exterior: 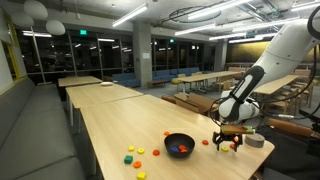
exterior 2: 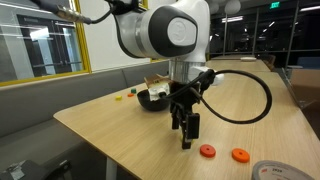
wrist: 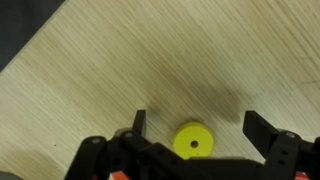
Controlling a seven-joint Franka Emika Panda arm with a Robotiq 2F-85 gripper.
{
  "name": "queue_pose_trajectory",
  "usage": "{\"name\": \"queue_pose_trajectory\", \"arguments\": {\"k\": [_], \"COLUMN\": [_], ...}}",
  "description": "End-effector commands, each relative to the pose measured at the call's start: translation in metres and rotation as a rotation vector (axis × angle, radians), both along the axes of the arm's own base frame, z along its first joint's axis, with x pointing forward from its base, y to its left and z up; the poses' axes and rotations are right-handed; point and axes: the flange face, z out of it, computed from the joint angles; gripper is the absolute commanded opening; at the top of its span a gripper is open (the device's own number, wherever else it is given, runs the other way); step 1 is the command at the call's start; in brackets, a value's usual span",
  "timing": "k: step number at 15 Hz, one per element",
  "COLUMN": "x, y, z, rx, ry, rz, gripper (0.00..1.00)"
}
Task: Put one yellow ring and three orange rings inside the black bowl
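Observation:
The yellow ring [wrist: 192, 141] is off my gripper's fingertip line, toward the bottom in the wrist view, so my gripper will move that way next and close around it.
In the wrist view, a yellow ring [wrist: 192, 141] lies flat on the wooden table between my open gripper's [wrist: 198, 128] fingers, untouched. In both exterior views the gripper [exterior: 229, 143] [exterior 2: 187, 135] hangs low over the table. The black bowl [exterior: 179, 145] [exterior 2: 153, 98] stands a short way off, with something orange inside it. One orange ring [exterior: 205, 142] lies between the bowl and the gripper. Two orange rings [exterior 2: 206, 151] [exterior 2: 240, 154] lie on the table close to the gripper.
A grey tape roll [exterior: 255, 141] [exterior 2: 275, 172] sits by the table edge near the gripper. Small yellow [exterior: 139, 150], green [exterior: 129, 158], red [exterior: 131, 150] and orange [exterior: 157, 153] pieces lie scattered beyond the bowl. More tables stand behind.

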Motion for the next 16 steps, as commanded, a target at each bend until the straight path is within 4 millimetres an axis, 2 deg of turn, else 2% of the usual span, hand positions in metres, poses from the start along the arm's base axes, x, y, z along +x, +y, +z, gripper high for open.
{"name": "queue_pose_trajectory", "arguments": {"k": [1,10,16], "x": [0.0112,0.0138,0.0127], "y": [-0.0025,-0.0118,-0.0082], "z": [-0.0051,0.0011,0.0024], "rx": [-0.046,-0.089,-0.072], "ry": [-0.023,-0.084,-0.092], "rz": [-0.001,-0.014,-0.015], "gripper": [1.0,1.0,1.0]}}
